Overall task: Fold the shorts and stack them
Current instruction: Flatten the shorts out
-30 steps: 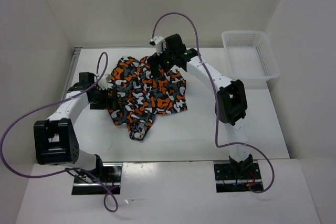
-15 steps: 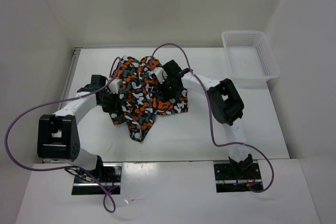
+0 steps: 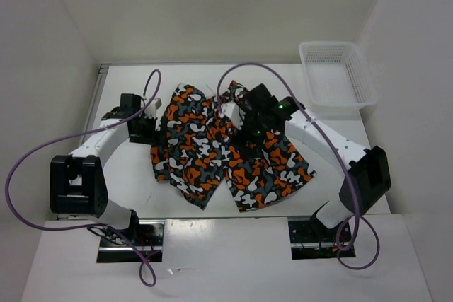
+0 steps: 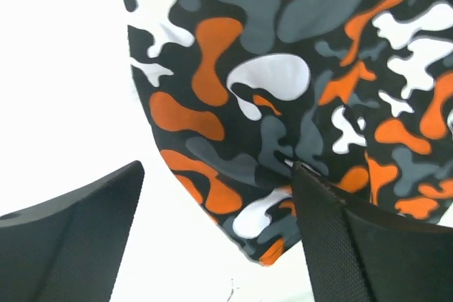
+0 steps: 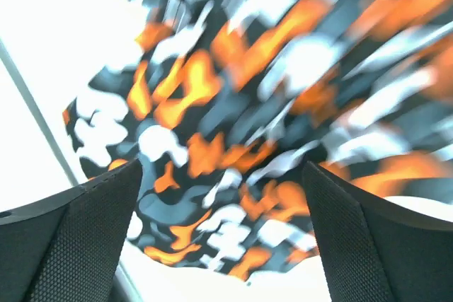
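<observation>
My right gripper will go outward and to the left in the top view, down onto the shorts' waistband corner nearer my left gripper, because that corner lies ungripped.
The camouflage shorts [image 3: 212, 150] lie spread flat on the table, waistband at the far side and both legs pointing to the near edge. My left gripper [image 3: 148, 126] is open at the shorts' left edge. In the left wrist view a corner of the cloth [image 4: 283, 68] lies between its fingers [image 4: 219, 245], with the right finger [image 4: 354, 245] over the cloth. My right gripper [image 3: 248, 131] is open above the top of the right leg. The right wrist view [image 5: 219, 238] shows blurred cloth [image 5: 233, 125] below, and nothing is held.
A white mesh basket [image 3: 333, 76] stands at the far right corner of the table. White walls close in the table on the left, back and right. Purple cables loop over both arms.
The shorts went from a bunched heap to spread out, the right leg now drawn out to the right. My right arm swung right and nearer. My left gripper shifted slightly farther back.
</observation>
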You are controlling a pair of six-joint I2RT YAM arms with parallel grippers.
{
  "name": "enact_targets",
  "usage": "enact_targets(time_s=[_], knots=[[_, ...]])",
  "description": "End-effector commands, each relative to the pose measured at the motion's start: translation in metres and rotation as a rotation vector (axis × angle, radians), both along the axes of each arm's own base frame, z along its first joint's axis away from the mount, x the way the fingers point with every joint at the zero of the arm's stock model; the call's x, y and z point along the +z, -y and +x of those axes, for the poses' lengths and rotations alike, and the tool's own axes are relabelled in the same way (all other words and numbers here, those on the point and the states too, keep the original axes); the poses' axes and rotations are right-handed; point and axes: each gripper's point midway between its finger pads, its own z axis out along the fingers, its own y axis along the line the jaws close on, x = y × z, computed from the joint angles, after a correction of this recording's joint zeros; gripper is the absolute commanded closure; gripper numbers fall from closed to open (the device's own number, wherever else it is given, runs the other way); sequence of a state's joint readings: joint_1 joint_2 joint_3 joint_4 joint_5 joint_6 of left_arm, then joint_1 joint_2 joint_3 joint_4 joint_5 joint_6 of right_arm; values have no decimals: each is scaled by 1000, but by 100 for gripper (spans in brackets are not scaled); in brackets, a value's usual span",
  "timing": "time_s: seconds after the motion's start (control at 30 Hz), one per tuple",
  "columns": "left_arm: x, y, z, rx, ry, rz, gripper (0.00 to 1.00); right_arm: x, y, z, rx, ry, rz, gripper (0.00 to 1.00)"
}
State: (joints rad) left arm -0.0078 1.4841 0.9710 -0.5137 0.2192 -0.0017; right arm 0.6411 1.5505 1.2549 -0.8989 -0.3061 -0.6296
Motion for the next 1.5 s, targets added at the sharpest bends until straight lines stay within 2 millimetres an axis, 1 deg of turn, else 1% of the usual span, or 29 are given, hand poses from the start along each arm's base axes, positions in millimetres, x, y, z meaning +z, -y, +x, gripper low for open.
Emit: enact_targets(time_s=[0.0, 0.03, 0.07, 0.13, 0.17, 0.2, 0.23, 0.27, 0.3, 0.33, 0.37, 0.4, 0.43, 0.47, 0.53, 0.63, 0.77, 0.8, 0.83, 0.93, 0.97, 1.0, 1.1, 1.23, 1.3, 1.33, 1.37, 1.4, 1.47], knots=[[7, -11, 6, 30, 32, 36, 6, 85, -49, 56, -76, 217, 264, 0], [4, -12, 6, 34, 33, 44, 4, 97, -61, 70, -101, 246, 312, 0], [4, -12, 6, 34, 33, 44, 2, 123, -74, 90, -123, 295, 385, 0], [1, -8, 0, 21, 12, 20, 1, 125, -109, 127, -209, 282, 492, 0], [0, -4, -4, 11, -4, 1, 1, 148, -124, 146, -229, 312, 555, 0], [-4, -4, -9, 11, -33, 1, 1, 114, -139, 169, -292, 253, 530, 0], [-4, -2, -12, 7, -43, -8, 1, 105, -152, 180, -317, 231, 521, 0], [-8, 1, -18, -7, -63, 3, 1, 147, -172, 202, -335, 287, 597, 0], [-6, 4, -20, -16, -60, 13, 1, 144, -182, 217, -393, 286, 589, 0], [-7, 1, -25, -10, -66, 25, 1, 61, -192, 233, -490, 144, 465, 0], [-8, -7, -27, 11, -65, 69, 1, 132, -212, 253, -501, 252, 615, 0], [-12, -12, -31, 22, -73, 93, 1, 130, -216, 262, -526, 265, 638, 0], [-16, -17, -35, 32, -86, 117, 1, 53, -221, 267, -598, 185, 523, 2], [-17, -22, -36, 45, -78, 142, 1, 78, -230, 285, -618, 258, 627, 2], [-26, -34, -44, 71, -104, 205, 1, 63, -241, 282, -640, 211, 645, 2], [-32, -43, -50, 89, -132, 254, 1, 66, -261, 268, -594, 214, 662, 4], [-32, -52, -47, 124, -142, 244, 1, 44, -270, 276, -603, 277, 643, 4], [-32, -52, -47, 124, -142, 244, 1, 57, -271, 280, -606, 305, 677, 4], [-35, -52, -48, 123, -152, 244, 1, 53, -266, 285, -631, 338, 661, 4], [-51, -59, -60, 129, -219, 285, 1, 7, -262, 290, -674, 382, 550, 4], [-55, -61, -61, 131, -233, 297, 1, -9, -250, 297, -712, 427, 484, 4], [-57, -61, -62, 130, -245, 298, 1, -32, -243, 297, -722, 426, 421, 4], [-68, -58, -74, 113, -326, 290, 1, -75, -227, 285, -704, 389, 275, 4], [-78, -51, -74, 92, -392, 253, 11, -104, -220, 263, -668, 285, 189, 4], [-80, -47, -74, 83, -410, 231, 23, -109, -223, 255, -642, 243, 186, 20], [-80, -42, -71, 76, -409, 205, 36, -110, -225, 249, -632, 235, 175, 29], [-83, -40, -76, 70, -434, 191, 42, -111, -227, 247, -625, 227, 180, 41], [-81, -38, -72, 68, -423, 180, 48, -111, -227, 247, -625, 226, 180, 68], [-79, -35, -71, 64, -414, 165, 59, -96, -231, 251, -626, 245, 214, 89]])
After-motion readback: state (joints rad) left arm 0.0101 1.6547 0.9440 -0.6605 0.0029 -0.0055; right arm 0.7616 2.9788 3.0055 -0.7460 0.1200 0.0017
